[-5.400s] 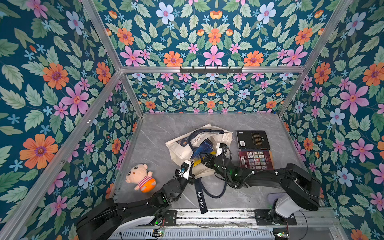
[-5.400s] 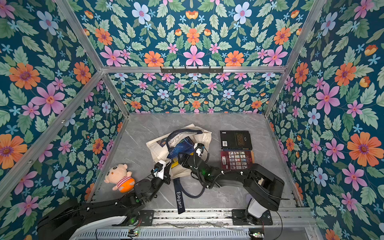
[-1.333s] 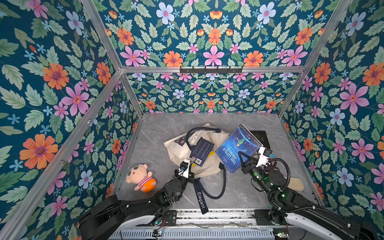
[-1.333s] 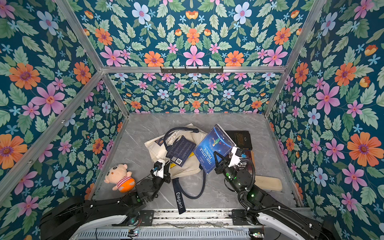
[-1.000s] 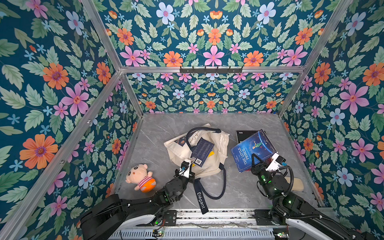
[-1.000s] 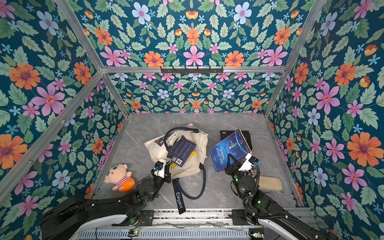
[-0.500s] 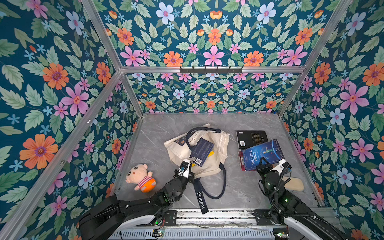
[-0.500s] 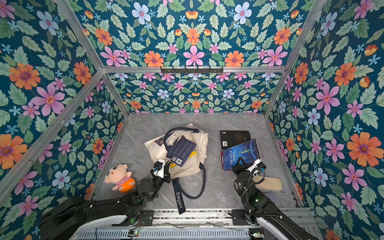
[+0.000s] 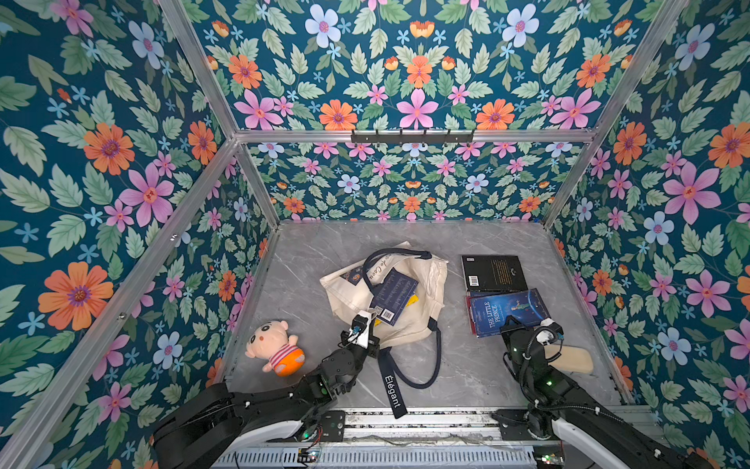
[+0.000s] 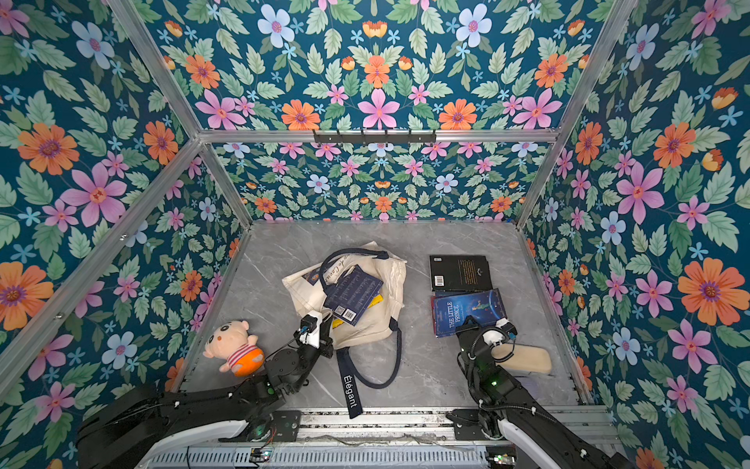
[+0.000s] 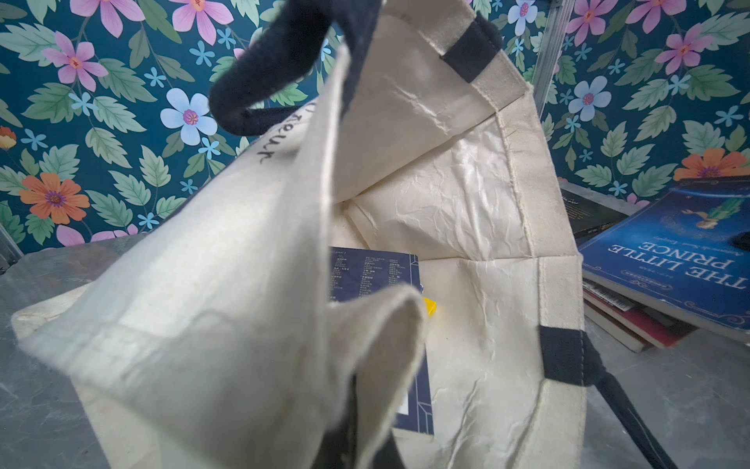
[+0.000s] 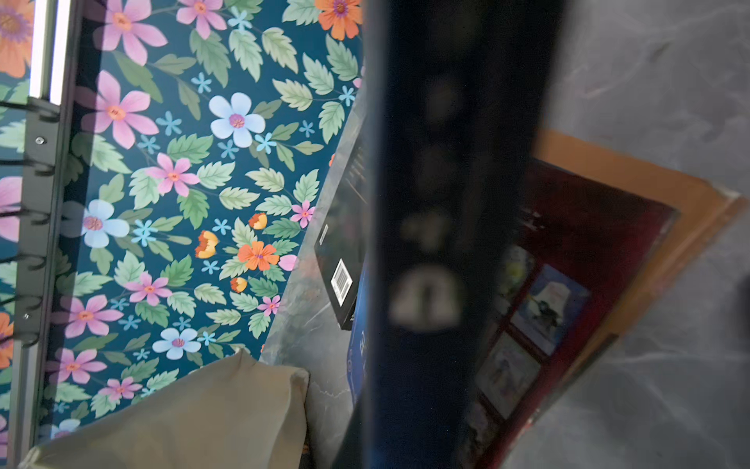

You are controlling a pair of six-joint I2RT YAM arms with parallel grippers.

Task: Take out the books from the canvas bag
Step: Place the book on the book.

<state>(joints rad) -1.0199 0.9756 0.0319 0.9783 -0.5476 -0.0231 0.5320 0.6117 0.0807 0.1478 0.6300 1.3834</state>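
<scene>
My right gripper is holding the Little Prince book crooked over the red book (image 9: 471, 316) (image 12: 568, 284), so next it should ease toward the bag, lower it there and release it.
The cream canvas bag (image 9: 432, 280) (image 10: 391, 276) lies on its side mid-table with its mouth held up. My left gripper (image 9: 367, 325) (image 10: 320, 323) is shut on its near rim. The left wrist view looks into the bag (image 11: 446, 195), where a dark blue book (image 11: 373, 272) lies over a yellow one (image 11: 429, 310); cloth hides the fingers. My right gripper (image 9: 523, 325) (image 10: 483, 325) is shut on the near edge of the blue Little Prince book (image 9: 507, 310) (image 12: 446, 203). That book is held tilted above a red book (image 12: 568, 284), beside a black book (image 9: 493, 273).
A pink plush doll (image 9: 276, 345) lies at the front left. A beige pad (image 9: 572, 357) sits beside my right arm near the right wall. The navy Elegant strap (image 9: 391, 385) trails over the front edge. Floral walls close three sides.
My right gripper has carried the blue book from above the bag to the right and is lowering it towards the red book. The left gripper has kept still on the bag.
</scene>
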